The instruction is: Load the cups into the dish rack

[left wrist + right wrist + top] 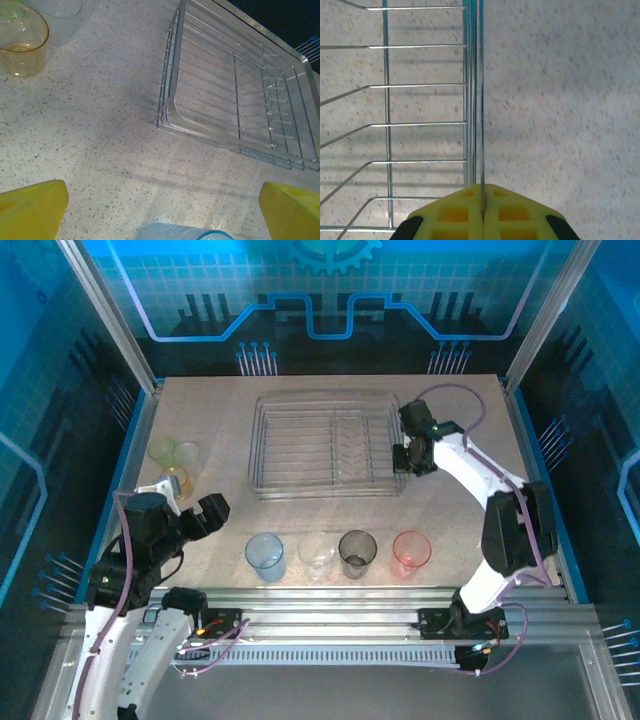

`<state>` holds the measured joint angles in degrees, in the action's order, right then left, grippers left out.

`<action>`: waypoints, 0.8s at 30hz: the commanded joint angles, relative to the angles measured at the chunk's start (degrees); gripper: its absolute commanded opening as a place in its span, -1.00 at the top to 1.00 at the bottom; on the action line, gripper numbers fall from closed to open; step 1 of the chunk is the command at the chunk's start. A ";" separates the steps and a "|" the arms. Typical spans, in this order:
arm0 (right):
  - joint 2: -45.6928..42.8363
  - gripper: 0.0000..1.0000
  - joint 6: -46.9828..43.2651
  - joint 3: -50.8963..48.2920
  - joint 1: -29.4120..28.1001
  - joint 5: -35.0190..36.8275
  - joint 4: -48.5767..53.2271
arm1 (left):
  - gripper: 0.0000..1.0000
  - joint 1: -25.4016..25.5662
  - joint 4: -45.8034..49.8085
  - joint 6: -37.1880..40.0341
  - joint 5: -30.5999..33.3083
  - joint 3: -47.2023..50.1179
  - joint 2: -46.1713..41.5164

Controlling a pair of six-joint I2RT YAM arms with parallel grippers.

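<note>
Next, my right gripper keeps hold of the rack's side wire and pulls the rack back toward the row of cups before letting go, since the rack stands apart from the cups.
The silver wire dish rack sits at the table's far middle with no cup in it. My right gripper is at its right side, jaws shut on the rack's upright side wire, pinched between the yellow fingers. A pale blue cup, a clear cup, a smoky grey cup and a pink cup stand in a row near the front edge. My left gripper hangs open left of the row, with the blue cup's rim low between its yellow fingertips.
A cluster of cups stands at the far left: a yellow-green one, a pale one and a yellowish one, which also sits upright in the left wrist view. The rack's near left corner lies ahead of my left gripper.
</note>
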<state>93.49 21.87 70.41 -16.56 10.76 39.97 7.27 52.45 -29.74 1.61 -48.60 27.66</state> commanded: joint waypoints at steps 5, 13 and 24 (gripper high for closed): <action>-11.23 1.00 3.84 -10.03 1.13 -0.15 -1.70 | -0.99 0.20 0.19 -2.16 -2.67 -0.38 -0.76; -19.57 1.00 5.03 -16.95 1.87 0.21 -2.54 | -0.99 0.20 -0.48 -3.65 -2.74 1.28 -2.73; -23.79 0.05 1.96 -16.42 2.27 -3.30 2.10 | -0.99 0.16 0.39 -4.36 -1.63 0.95 -5.41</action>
<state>72.29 24.58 51.53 -14.92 8.75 39.35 7.27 52.45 -33.15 0.14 -47.75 23.31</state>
